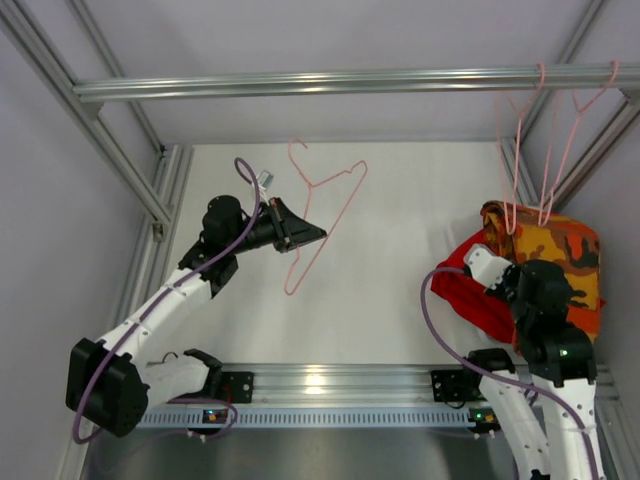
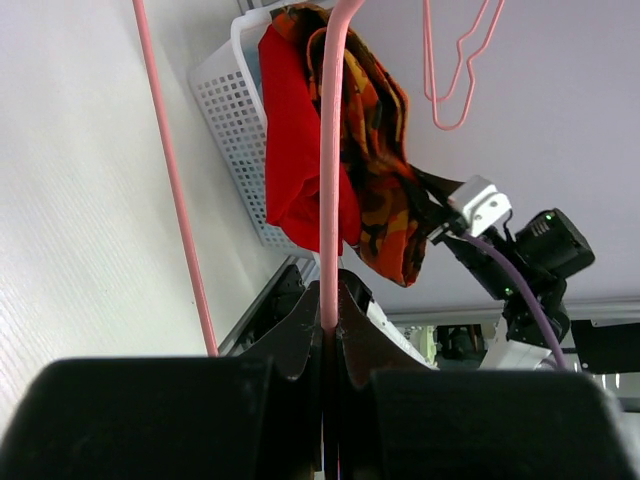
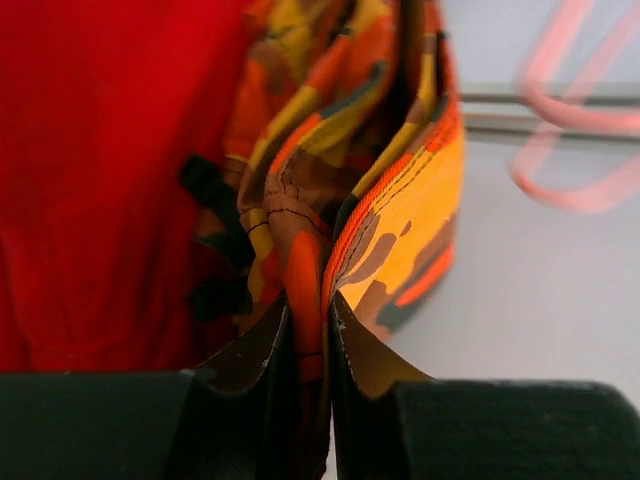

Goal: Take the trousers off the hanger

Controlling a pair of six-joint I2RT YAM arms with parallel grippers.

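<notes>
Next, my left gripper rises outward, hooks the hanger over the bar's empty part (image 1: 308, 85) and releases it, since that part lies above and outward of my gripper.
My left gripper (image 1: 312, 236) is shut on the lower wire of a bare pink hanger (image 1: 330, 205) and holds it above the table's middle; the left wrist view shows the wire (image 2: 329, 150) pinched between the jaws (image 2: 329, 318). My right gripper (image 3: 326, 325) is shut on a fold of the orange-yellow patterned trousers (image 3: 410, 220). These trousers (image 1: 560, 245) and the red trousers (image 1: 478, 295) lie bunched at the right, around my right arm (image 1: 545, 300). Both also show in the left wrist view, red (image 2: 295, 150) and patterned (image 2: 385, 160). The light blue trousers are out of view.
Two more pink hangers (image 1: 525, 115) hang from the metal rail (image 1: 300, 84) at the back right. A white mesh basket (image 2: 232, 115) stands behind the cloth at the right. Frame posts run along both sides of the table (image 1: 400, 260).
</notes>
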